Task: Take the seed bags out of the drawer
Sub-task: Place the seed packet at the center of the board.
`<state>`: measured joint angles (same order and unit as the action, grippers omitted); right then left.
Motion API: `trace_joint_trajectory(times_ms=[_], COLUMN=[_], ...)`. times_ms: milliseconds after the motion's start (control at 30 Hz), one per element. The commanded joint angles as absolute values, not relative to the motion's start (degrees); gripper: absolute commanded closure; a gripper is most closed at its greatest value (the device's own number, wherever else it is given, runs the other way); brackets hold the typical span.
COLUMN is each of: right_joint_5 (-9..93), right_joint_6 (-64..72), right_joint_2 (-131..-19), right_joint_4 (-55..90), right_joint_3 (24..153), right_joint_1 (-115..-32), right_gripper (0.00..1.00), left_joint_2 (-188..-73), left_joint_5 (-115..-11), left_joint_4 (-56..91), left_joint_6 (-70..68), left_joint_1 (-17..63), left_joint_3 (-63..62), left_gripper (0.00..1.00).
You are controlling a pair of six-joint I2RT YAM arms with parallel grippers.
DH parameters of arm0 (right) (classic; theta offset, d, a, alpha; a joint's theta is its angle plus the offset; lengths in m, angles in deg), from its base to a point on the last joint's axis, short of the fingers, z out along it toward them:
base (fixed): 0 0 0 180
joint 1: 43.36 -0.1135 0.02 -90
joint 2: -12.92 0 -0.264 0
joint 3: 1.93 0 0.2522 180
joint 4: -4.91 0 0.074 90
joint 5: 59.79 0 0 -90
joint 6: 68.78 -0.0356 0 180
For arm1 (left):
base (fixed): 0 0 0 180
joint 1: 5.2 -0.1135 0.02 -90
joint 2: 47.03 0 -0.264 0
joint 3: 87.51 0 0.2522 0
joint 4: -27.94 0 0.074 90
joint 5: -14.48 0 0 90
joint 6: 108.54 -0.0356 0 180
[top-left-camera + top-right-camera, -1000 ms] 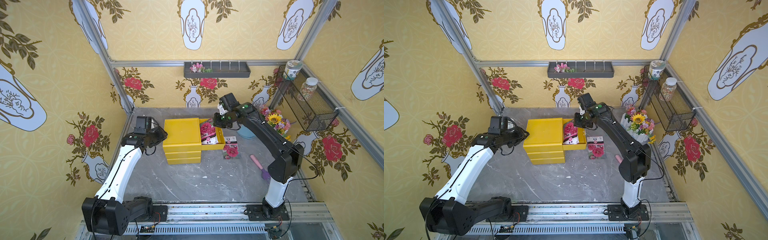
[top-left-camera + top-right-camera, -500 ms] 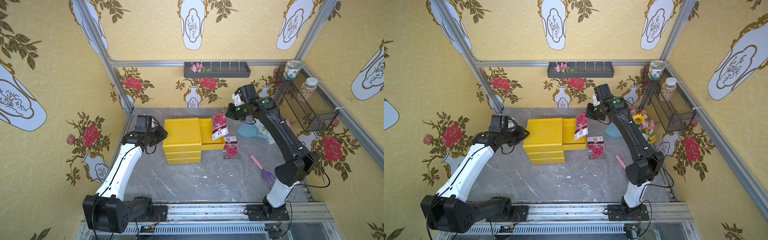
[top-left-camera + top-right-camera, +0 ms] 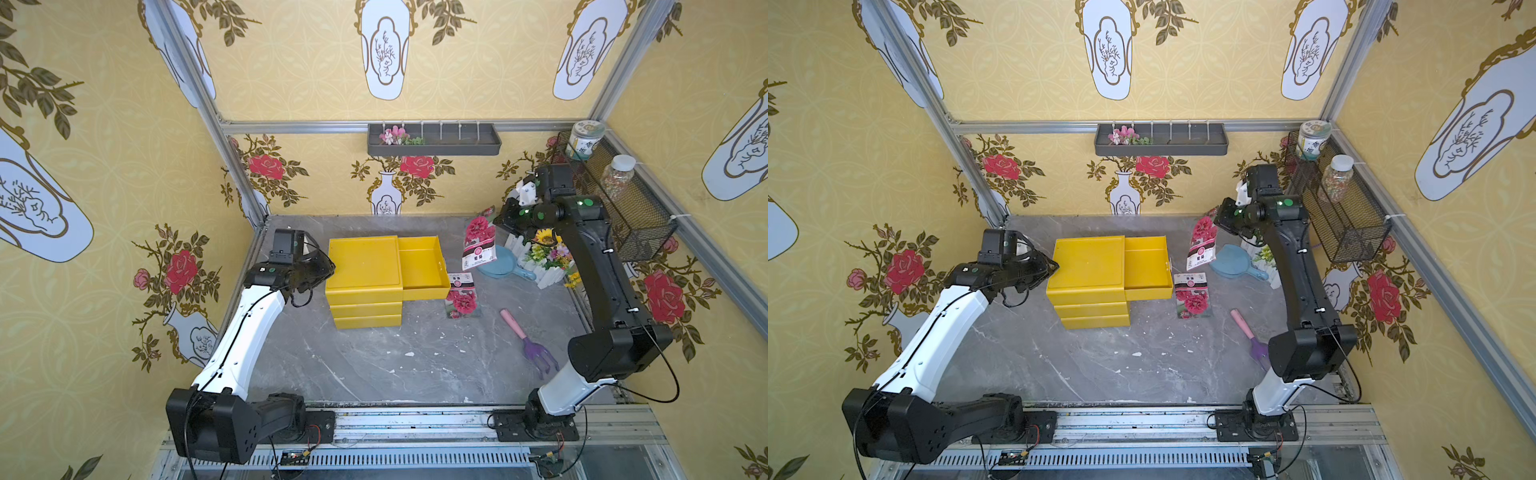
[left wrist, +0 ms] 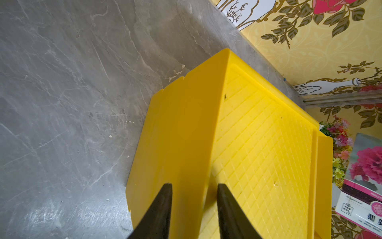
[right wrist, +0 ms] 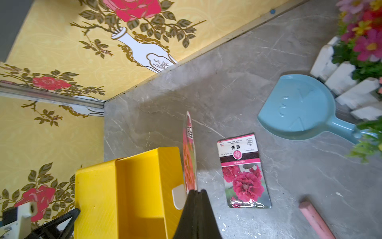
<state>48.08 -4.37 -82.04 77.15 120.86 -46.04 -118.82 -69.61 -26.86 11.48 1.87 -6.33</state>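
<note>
My right gripper lowers the hanging bag onto the flat seed bag [image 5: 246, 173] next and releases its top edge there. The flat bag lies below it beside the drawer front.
The top drawer [image 3: 422, 266] of the yellow cabinet [image 3: 363, 262] stands pulled out to the right, and only its bare yellow floor shows inside. My right gripper [image 3: 496, 216] is shut on the top edge of a seed bag [image 3: 478, 243] with red-pink flowers, which hangs in the air right of the drawer. The right wrist view shows this held bag [image 5: 189, 157] edge-on beyond the gripper [image 5: 197, 191]. Another seed bag [image 3: 461, 296] lies flat on the table beside the drawer front. My left gripper [image 4: 194, 184] is open at the cabinet's left top edge [image 4: 206, 144].
A blue dustpan [image 3: 500, 264] lies behind the hanging bag, next to a white-fenced flower box [image 3: 544, 253]. The pink-handled purple rake [image 3: 528, 336] lies at the front right. A wire basket [image 3: 615, 199] with two jars hangs on the right wall.
My right gripper has lifted the seed bag out of the drawer and carried it up and to the right, toward the flower box. The left arm has stayed on the cabinet.
</note>
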Motion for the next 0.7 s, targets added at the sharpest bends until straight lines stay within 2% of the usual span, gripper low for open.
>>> trace_joint_trajectory(times_ms=[0,333,667], right_joint_5=[46.97,52.22,48.63], right_joint_6=[-1.1,0.03,2.18], right_joint_2=[-81.73,-83.51,-87.83], right_joint_4=[76.82,68.16,66.26], right_joint_3=[117.34,97.72,93.57], right_joint_1=[-45.42,-47.0,-49.34], right_gripper=[1.0,1.0,1.0], left_joint_2=[-119.24,-119.19,-119.32], left_joint_5=[-70.77,-70.86,-70.91], left_joint_4=[-29.94,-30.21,-30.12], left_joint_6=[11.21,11.28,11.45], left_joint_1=[1.83,1.83,1.83], left_joint_3=[-6.33,-6.42,-6.56], left_gripper=[0.59,0.59,0.59])
